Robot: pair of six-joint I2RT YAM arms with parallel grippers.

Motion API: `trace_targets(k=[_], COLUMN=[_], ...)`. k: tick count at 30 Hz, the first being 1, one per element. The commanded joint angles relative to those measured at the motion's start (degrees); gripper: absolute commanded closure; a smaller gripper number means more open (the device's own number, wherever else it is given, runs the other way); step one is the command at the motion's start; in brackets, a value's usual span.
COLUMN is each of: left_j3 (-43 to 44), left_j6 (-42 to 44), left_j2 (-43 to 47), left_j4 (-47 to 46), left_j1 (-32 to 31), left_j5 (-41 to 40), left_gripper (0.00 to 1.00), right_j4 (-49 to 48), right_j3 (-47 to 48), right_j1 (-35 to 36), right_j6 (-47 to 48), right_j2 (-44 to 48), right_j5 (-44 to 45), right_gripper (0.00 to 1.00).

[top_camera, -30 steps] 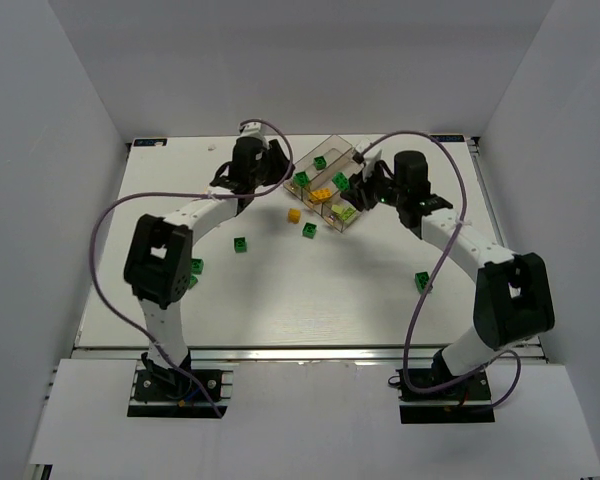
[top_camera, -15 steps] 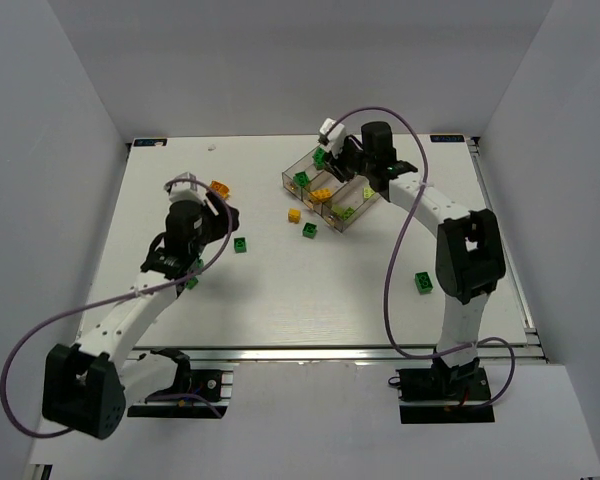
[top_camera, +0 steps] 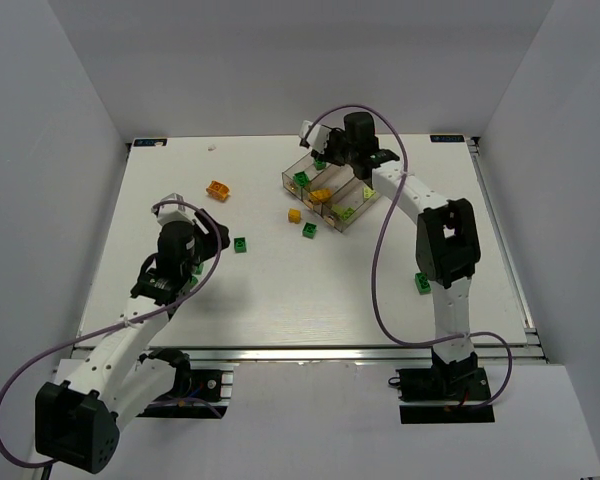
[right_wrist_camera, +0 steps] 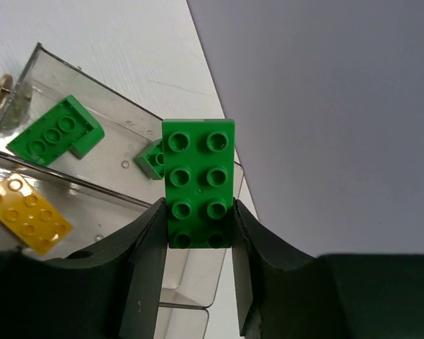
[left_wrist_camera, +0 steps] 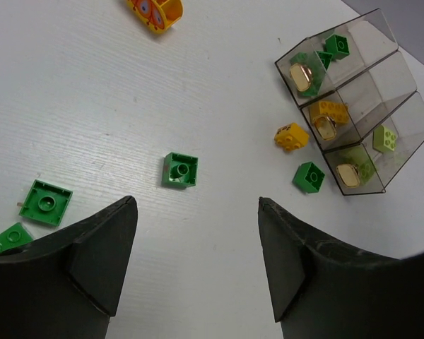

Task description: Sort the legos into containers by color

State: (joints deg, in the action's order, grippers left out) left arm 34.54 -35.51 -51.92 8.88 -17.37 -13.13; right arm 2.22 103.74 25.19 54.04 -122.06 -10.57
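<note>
The robot's right gripper should next lower the matching brick toward the gap between the green bricks and release it, since the green bricks already lie in the far bin.
The clear three-bin tray stands at the back middle of the table. My right gripper hovers over its far bin, shut on a long dark green brick held studs toward the camera. Below it, that bin holds two green bricks, and the bin beside it holds a yellow brick. My left gripper is open and empty above the table at the left. A green brick lies just ahead of its fingers.
An orange brick lies at the back left. A yellow brick and a green brick lie in front of the tray. Two green bricks lie beside my left arm, and one green brick lies near the right arm.
My left arm has pulled back from the tray to the near left, and an orange brick now lies at the back left. My right gripper has moved over the far bin.
</note>
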Motion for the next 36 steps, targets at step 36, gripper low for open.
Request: trace_targets(k=[36], left_j3=[-4.5], left_j6=[-2.6], left_j2=[10.2], left_j4=[6.4], left_j1=[0.1], left_j5=[-3.0], left_gripper=[0.21], right_j4=[15.7], right_j3=[15.0], right_j1=[-0.1], right_j6=[20.6], right_j2=[-12.2], right_j5=[-7.0], right_gripper=[1.0])
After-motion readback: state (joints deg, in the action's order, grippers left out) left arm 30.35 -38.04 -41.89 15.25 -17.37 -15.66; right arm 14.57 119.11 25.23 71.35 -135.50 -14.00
